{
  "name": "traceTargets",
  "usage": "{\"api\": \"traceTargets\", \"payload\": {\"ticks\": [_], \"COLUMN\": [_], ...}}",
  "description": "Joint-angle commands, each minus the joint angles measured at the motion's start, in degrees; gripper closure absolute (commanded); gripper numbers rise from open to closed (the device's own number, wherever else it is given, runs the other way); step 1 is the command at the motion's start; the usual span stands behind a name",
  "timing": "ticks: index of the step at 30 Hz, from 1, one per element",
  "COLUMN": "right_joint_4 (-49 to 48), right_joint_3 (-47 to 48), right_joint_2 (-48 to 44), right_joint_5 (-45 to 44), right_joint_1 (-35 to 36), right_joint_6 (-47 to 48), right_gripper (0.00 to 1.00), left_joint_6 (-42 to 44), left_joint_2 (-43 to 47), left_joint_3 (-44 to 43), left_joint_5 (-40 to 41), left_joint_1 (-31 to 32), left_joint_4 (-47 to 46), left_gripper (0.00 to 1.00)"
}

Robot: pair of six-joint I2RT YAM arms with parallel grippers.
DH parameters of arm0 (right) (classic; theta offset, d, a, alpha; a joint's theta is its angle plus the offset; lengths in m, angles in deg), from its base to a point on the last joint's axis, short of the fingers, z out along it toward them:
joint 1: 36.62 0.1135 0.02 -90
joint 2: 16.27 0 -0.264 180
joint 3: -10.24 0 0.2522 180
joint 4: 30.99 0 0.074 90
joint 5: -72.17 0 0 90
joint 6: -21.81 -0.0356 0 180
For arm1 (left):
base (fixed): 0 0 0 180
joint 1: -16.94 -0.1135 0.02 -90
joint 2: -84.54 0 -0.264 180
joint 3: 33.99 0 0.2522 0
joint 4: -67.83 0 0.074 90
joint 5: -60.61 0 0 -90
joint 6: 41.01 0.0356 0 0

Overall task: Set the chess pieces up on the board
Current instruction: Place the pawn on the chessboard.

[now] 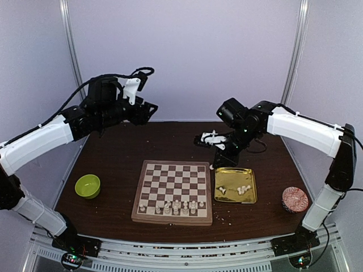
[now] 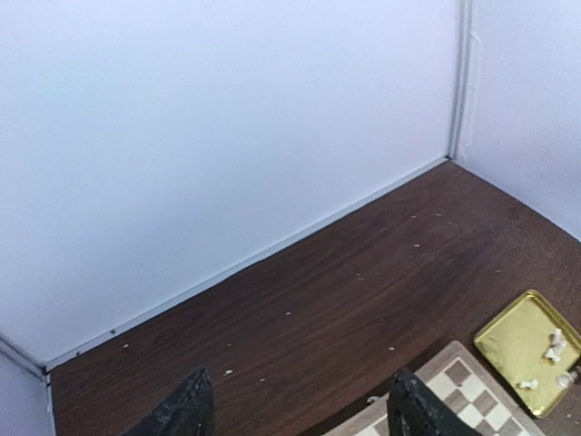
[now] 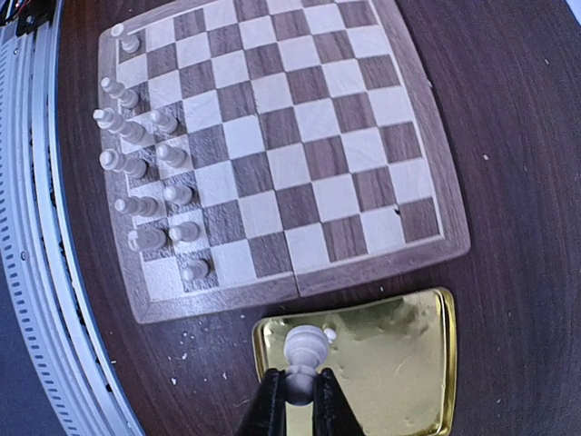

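Observation:
I should next bring the piece in my right gripper down toward the chessboard's empty middle point(image 1: 178, 188) point(image 3: 243, 134) and then let it go. That spot is below and to the left in the top view.
The wooden chessboard point(image 1: 173, 191) lies mid-table, with several cream chess pieces point(image 1: 180, 207) on its two near rows; they also show in the right wrist view point(image 3: 145, 173). My right gripper point(image 3: 298, 400) is shut on a cream chess piece point(image 3: 304, 356), held above the gold tray point(image 3: 399, 363). In the top view my right gripper point(image 1: 211, 139) hovers high behind the tray point(image 1: 234, 194), which holds a few more pieces point(image 1: 244, 189). My left gripper point(image 2: 300, 404) is open and empty, raised high at the back left point(image 1: 142, 110).
A green bowl point(image 1: 87, 186) sits left of the board. A round patterned tin point(image 1: 295, 199) sits at the right near edge. White crumbs point(image 3: 195, 350) are scattered on the dark table. Walls enclose the back and sides.

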Motion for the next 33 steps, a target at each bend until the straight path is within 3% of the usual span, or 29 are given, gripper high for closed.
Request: {"api": "traceTargets", "payload": {"ticks": [1, 9, 16, 25, 33], "right_joint_4": [4.93, 11.59, 16.92, 15.16, 15.20], "right_joint_3": [6.01, 25.99, 42.23, 39.47, 39.55], "right_joint_2": [6.14, 22.74, 38.01, 39.98, 39.61], "right_joint_5": [-5.16, -8.68, -12.15, -13.81, -12.95], "right_joint_1": [5.15, 12.39, 13.89, 13.93, 13.87], "right_joint_6": [1.96, 0.14, -1.36, -1.22, -1.82], "right_gripper": [0.97, 0.97, 0.97, 0.96, 0.80], "left_joint_6": [1.02, 1.44, 2.85, 3.70, 3.88], "left_joint_2": [-0.01, 5.49, 8.84, 10.31, 9.42], "left_joint_3": [0.30, 4.18, 5.10, 4.99, 4.99], "left_joint_5": [3.10, 0.82, 1.77, -0.11, -0.48], "left_joint_1": [-4.83, -7.83, -7.82, -7.86, -7.90], "left_joint_4": [4.15, 3.13, 3.15, 3.54, 3.71], "left_gripper": [0.34, 0.32, 0.31, 0.31, 0.31]}}
